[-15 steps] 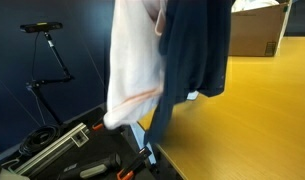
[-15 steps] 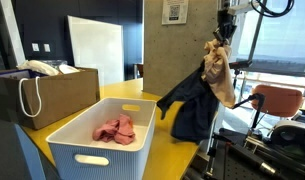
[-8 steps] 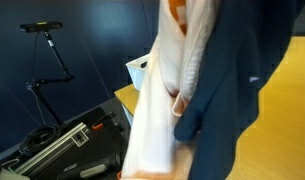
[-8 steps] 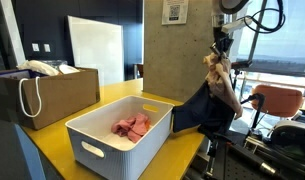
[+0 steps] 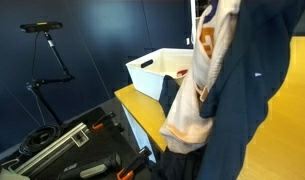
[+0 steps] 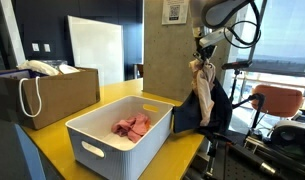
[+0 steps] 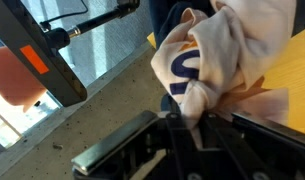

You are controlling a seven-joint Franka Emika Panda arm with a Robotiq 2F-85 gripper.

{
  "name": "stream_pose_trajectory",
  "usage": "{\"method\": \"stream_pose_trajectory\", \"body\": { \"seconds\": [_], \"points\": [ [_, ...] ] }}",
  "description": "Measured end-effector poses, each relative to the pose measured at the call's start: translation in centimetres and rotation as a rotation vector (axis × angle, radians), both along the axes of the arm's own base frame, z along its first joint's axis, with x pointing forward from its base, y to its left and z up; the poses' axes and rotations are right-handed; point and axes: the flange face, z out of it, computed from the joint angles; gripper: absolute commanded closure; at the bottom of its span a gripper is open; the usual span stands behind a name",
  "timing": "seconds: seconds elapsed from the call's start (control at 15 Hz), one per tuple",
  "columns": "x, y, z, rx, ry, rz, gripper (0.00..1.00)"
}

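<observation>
The cream garment (image 5: 197,90) still hangs by the table's edge with the navy cloth, so my gripper will next carry it away from the orange chair, high over the yellow tabletop.
My gripper (image 6: 203,56) is shut on a bunched cream garment with dark blue and orange print (image 7: 227,45), which hangs down from it (image 6: 202,95). The gripper's jaws (image 7: 189,122) pinch the fabric's gathered top in the wrist view. A dark navy garment (image 6: 214,105) hangs beside and behind the cream one, draped at the yellow table's (image 6: 172,155) far edge. In an exterior view the cream garment (image 5: 197,90) hangs close to the camera in front of the navy cloth (image 5: 257,90). A white plastic bin (image 6: 117,140) with pink cloth (image 6: 132,125) inside sits on the table, to the side of the gripper.
A brown cardboard box (image 6: 42,95) with a white bag handle stands beside the bin. A whiteboard (image 6: 95,50) and a concrete pillar (image 6: 167,50) stand behind. An orange chair (image 6: 277,100) is off the table. A camera on a jointed arm and a metal rail are on a black platform beside the table.
The gripper has carried the cream garment sideways from beyond the table edge to just beside the bin's far end. The navy garment swung along with it.
</observation>
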Motion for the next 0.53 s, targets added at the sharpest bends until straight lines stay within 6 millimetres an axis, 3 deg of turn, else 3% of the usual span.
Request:
{"method": "stream_pose_trajectory", "body": {
  "seconds": [0.33, 0.53],
  "points": [
    [2.3, -2.8, -4.7, -0.099, -0.096, -0.093, 0.96],
    [4.8, -4.7, -5.6, -0.117, -0.216, -0.148, 0.96]
  ]
}}
